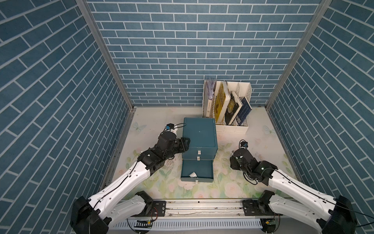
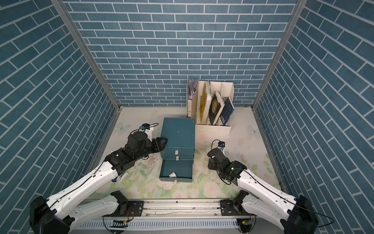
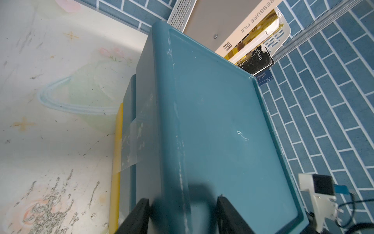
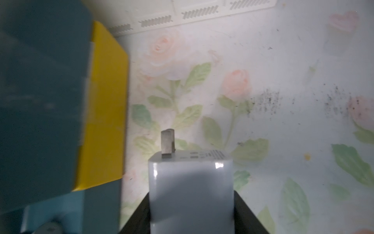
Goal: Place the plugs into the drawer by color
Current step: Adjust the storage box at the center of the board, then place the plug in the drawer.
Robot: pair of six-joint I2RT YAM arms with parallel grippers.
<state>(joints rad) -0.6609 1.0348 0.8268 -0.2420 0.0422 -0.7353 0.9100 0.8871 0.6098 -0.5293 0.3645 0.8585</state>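
Note:
I need to move my right gripper back across next, over the open bottom drawer (image 1: pixel 197 169) (image 4: pixel 62 210) beside and back from it, and let go, since a white plug is already lying there.
The drawer (image 1: pixel 199 135) is a dark teal cabinet in mid-table, seen in both top views. Its bottom drawer (image 1: pixel 197 169) is pulled out, and one white plug (image 1: pixel 193 174) lies inside near the front. My left gripper (image 3: pixel 182 206) straddles the cabinet's upper left edge (image 3: pixel 178 121), one finger along the side wall and one over the top, closed on that rim. To the right of the cabinet, my right gripper (image 4: pixel 191 202) is shut on another white plug (image 4: pixel 190 188), with the plug's metal prong (image 4: pixel 167 143) pointing away over the floral mat. No other plugs show.
A white file rack (image 1: pixel 226 105) with books stands behind the cabinet on the right. A yellow slab (image 4: pixel 109 101) sits against the cabinet's foot. The floral mat (image 1: pixel 263 141) is scuffed in places. Brick-patterned walls close in three sides.

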